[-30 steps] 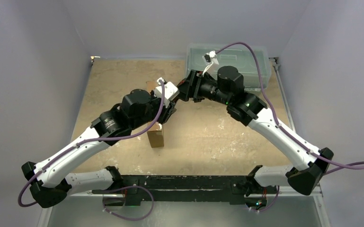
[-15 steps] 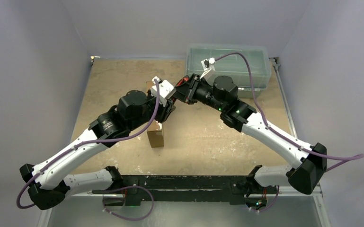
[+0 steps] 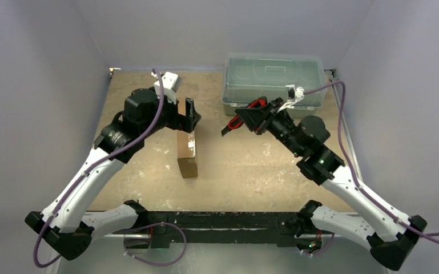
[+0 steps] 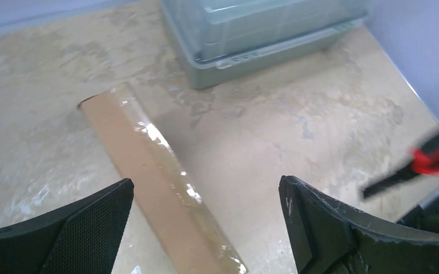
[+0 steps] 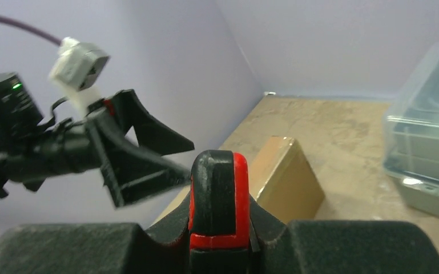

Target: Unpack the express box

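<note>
My left gripper should tip its open fingers downward and lower them astride the far part of the box below it, because they point sideways.
The express box [image 3: 187, 153] is a brown cardboard mailer standing on its long edge in the middle of the table, its taped upper edge [image 4: 154, 188] shiny. My left gripper [image 3: 189, 118] hovers over the box's far end, open, with nothing between its fingers [image 4: 85, 228]. My right gripper [image 3: 257, 117] is to the right of the box, near the bin's front. It is shut on a red and black hand tool [image 5: 220, 188], which sticks out to the left [image 3: 235, 121]. In the right wrist view the box [image 5: 288, 177] lies beyond the tool.
A translucent grey-green lidded plastic bin [image 3: 274, 80] stands at the back right, also in the left wrist view [image 4: 257, 34]. Purple walls close in the tan table [image 3: 148, 85] on three sides. The arm bases sit along the near edge.
The two grippers were together above the box. The left gripper has opened and drawn back to the left. The right arm has swung right with the red and black tool in its grip.
</note>
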You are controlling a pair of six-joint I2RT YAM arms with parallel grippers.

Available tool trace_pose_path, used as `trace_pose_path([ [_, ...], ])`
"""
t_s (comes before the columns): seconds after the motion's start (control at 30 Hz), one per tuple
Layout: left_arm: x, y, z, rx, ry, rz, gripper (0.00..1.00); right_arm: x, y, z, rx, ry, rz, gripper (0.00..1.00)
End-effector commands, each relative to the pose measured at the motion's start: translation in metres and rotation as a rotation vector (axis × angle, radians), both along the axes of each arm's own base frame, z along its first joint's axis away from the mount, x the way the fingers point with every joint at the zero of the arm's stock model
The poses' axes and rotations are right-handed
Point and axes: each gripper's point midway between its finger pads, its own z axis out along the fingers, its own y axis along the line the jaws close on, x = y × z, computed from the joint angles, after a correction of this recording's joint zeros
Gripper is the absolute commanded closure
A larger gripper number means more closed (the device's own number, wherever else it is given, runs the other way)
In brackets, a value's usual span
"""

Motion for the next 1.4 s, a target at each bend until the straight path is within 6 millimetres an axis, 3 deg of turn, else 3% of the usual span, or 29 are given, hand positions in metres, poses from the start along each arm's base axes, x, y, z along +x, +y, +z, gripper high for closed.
trace_pose_path([
  [0.0, 0.023, 0.029, -0.027, -0.023, 0.19, 0.175, 0.01, -0.006, -0.028, -0.021, -0.15, -0.028, -0.081, 1.0],
  [0.1, 0.045, 0.051, -0.048, -0.034, 0.263, 0.319, 0.01, -0.02, -0.037, -0.025, -0.165, -0.049, -0.066, 1.0],
  [0.2, 0.063, 0.057, -0.056, -0.066, 0.262, 0.4, 0.01, -0.025, -0.041, -0.034, -0.189, -0.036, -0.056, 1.0],
  [0.43, 0.096, 0.039, -0.095, -0.041, 0.314, 0.39, 0.01, -0.036, -0.022, -0.055, -0.223, -0.057, 0.071, 1.0],
  [0.67, 0.119, 0.035, -0.12, -0.01, 0.298, 0.401, 0.01, -0.055, -0.002, -0.044, -0.146, -0.139, 0.212, 1.0],
  [0.93, 0.129, 0.045, -0.145, 0.128, 0.293, 0.404, 0.27, -0.052, 0.017, -0.033, -0.137, -0.209, 0.241, 1.0],
  [1.0, 0.128, 0.046, -0.147, 0.148, 0.284, 0.389, 0.31, -0.054, 0.027, -0.028, -0.143, -0.268, 0.244, 1.0],
  [1.17, 0.119, 0.04, -0.15, 0.167, 0.289, 0.302, 0.33, -0.08, 0.065, 0.006, -0.136, -0.529, 0.311, 1.0],
  [1.27, 0.113, 0.038, -0.152, 0.163, 0.288, 0.279, 0.33, -0.082, 0.089, 0.025, -0.124, -0.604, 0.343, 1.0],
  [1.37, 0.11, 0.041, -0.158, 0.174, 0.297, 0.282, 0.34, -0.081, 0.119, 0.03, -0.127, -0.634, 0.341, 1.0],
])
